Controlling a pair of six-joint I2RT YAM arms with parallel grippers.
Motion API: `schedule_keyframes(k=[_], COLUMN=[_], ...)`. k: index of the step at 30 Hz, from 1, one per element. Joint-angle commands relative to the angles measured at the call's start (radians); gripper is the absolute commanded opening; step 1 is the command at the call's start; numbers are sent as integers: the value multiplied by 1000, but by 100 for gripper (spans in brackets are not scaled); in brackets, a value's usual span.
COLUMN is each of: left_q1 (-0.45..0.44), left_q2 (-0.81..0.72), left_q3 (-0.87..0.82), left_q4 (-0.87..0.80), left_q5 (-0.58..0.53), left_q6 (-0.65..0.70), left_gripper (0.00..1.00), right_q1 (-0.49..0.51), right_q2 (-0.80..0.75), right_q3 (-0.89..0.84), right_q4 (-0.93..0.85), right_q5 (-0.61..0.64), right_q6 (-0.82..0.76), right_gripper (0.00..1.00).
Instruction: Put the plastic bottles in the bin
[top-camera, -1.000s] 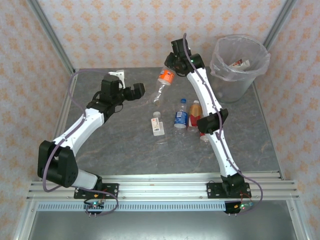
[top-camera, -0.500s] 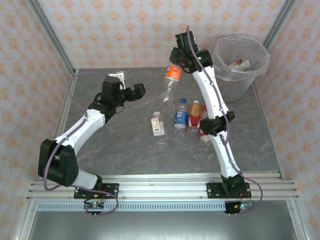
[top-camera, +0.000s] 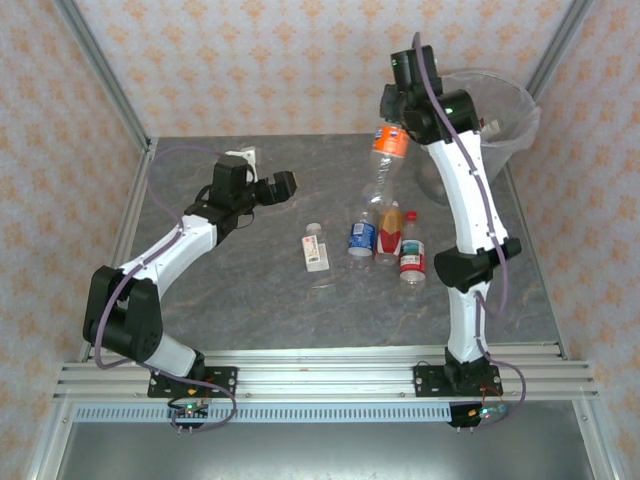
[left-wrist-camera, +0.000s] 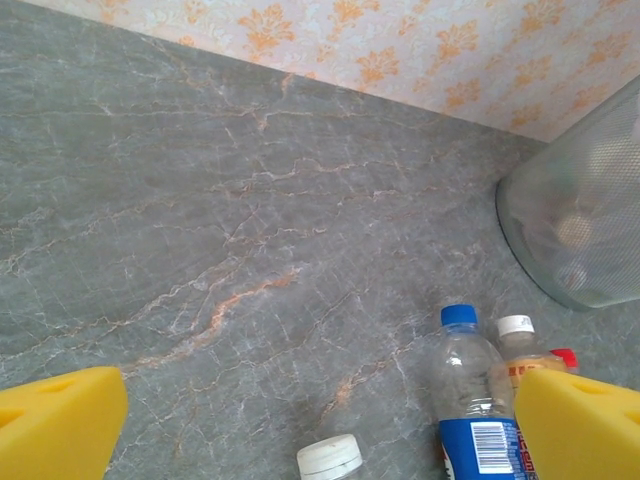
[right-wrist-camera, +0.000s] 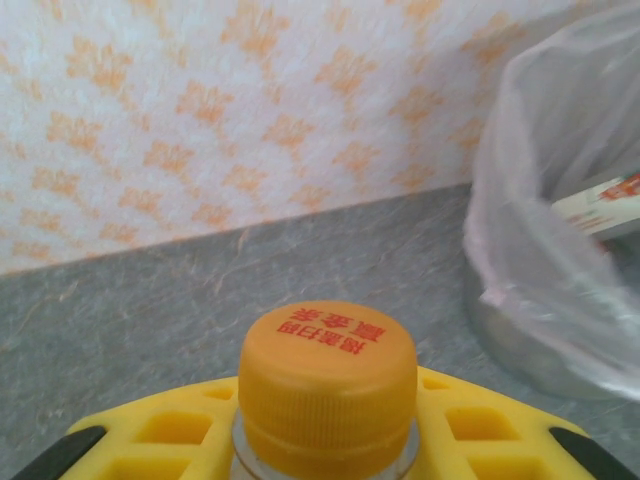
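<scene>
My right gripper should next raise the bottle from outside the bin's rim, then swing it across over the bin's opening to release it.
My right gripper is shut on the neck of a clear bottle with an orange label, which hangs in the air just left of the bin. In the right wrist view its orange cap sits between the yellow fingers, and the lined bin is close on the right. Several bottles lie mid-table: white-labelled, blue, orange and red. My left gripper is open and holds nothing, to their left. In its view, the blue bottle lies ahead.
One bottle with a white and red label lies inside the bin. A white part sits on the left arm's wrist, at the table's back left. The patterned wall closes the back, and metal posts stand at the corners.
The right arm has lifted the orange-labelled bottle and carried it right towards the bin. The left arm has shifted slightly, its gripper still open.
</scene>
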Motion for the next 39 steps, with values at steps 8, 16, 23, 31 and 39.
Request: schedule_keyframes(k=[8, 16, 23, 31, 39], left_q1=[-12, -13, -13, -21, -38], left_q2=[28, 19, 15, 27, 34], left_q3=[18, 9, 2, 5, 17], left_q4=[20, -3, -28, -41, -63], left_q5=[12, -9, -23, -38, -50], left_q6=[-25, -17, -21, -28, -22], left_gripper=[100, 100, 100, 100, 100], right_q1=[-84, -184, -281, -395, -427], right_q2=[75, 106, 175, 227, 295], right_q3=[425, 442, 442, 442, 384], right_q4=[18, 347, 547, 592, 601], right_q5=[172, 301, 351, 294, 321], right_q6=[-115, -322, -441, -404, -488], right_gripper=[0, 0, 0, 0, 0])
